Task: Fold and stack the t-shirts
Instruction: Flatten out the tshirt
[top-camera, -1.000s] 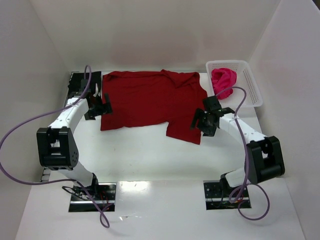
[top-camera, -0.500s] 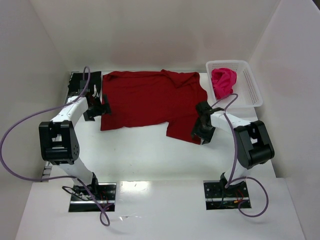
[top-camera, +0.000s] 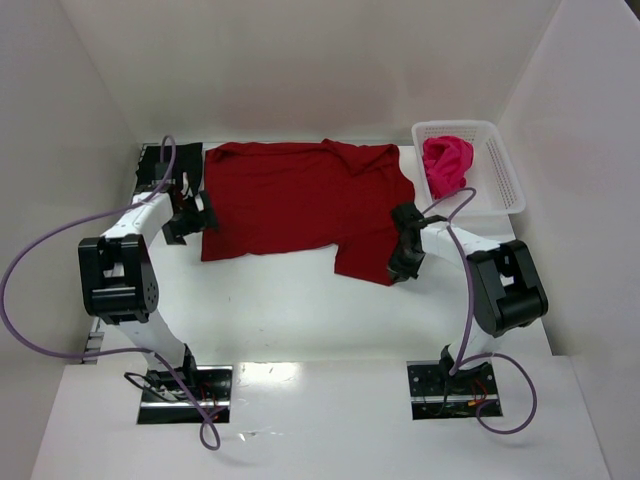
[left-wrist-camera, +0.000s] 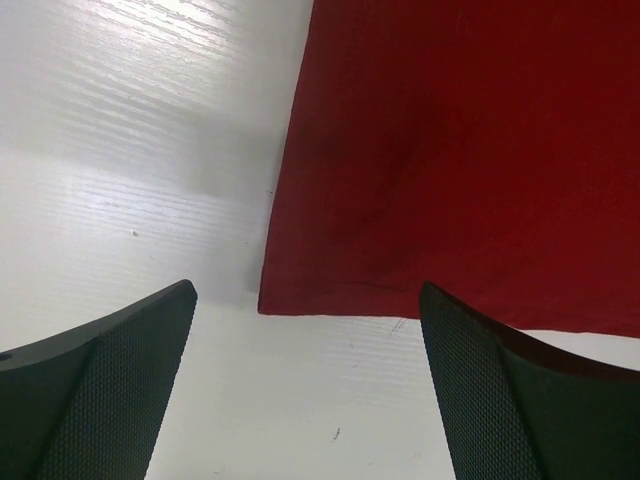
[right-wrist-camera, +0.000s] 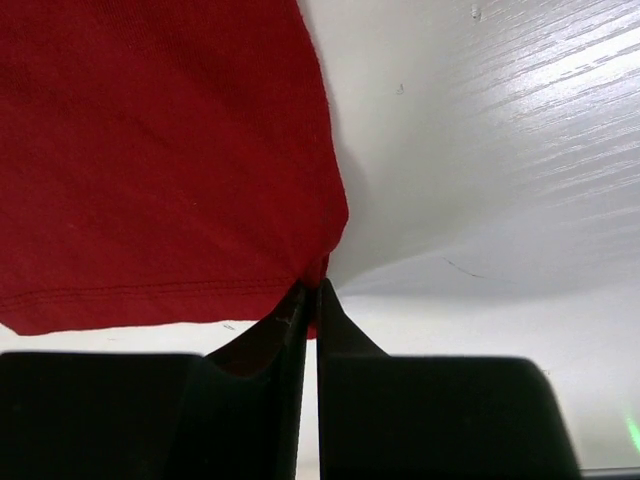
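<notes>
Next, the open left gripper lowers and closes on the crimson t-shirt's free near corner (top-camera: 206, 256) (left-wrist-camera: 272, 301) below it, since my right gripper already pinches the other.
A dark crimson t-shirt (top-camera: 290, 205) lies spread flat at the back of the table. My right gripper (top-camera: 401, 266) is shut on its near right corner, and the right wrist view shows the red hem (right-wrist-camera: 150, 290) pinched between the closed fingertips (right-wrist-camera: 312, 288). My left gripper (top-camera: 203, 215) stands open at the shirt's left edge. In the left wrist view the shirt's near left corner (left-wrist-camera: 275, 300) lies just beyond the wide-apart fingers (left-wrist-camera: 120, 360), apart from them. A magenta-pink t-shirt (top-camera: 447, 163) is bunched in the basket. A black cloth (top-camera: 152, 163) shows behind the left arm, partly hidden.
The white lattice basket (top-camera: 502, 178) stands at the back right, close to the right arm. White walls close in the table on the left, back and right. Purple cables loop beside both arms. Bare white tabletop (top-camera: 280, 310) lies in front of the shirt.
My right gripper moved down and closed on the crimson shirt's near right corner. The left gripper moved slightly down at the shirt's left edge, still open.
</notes>
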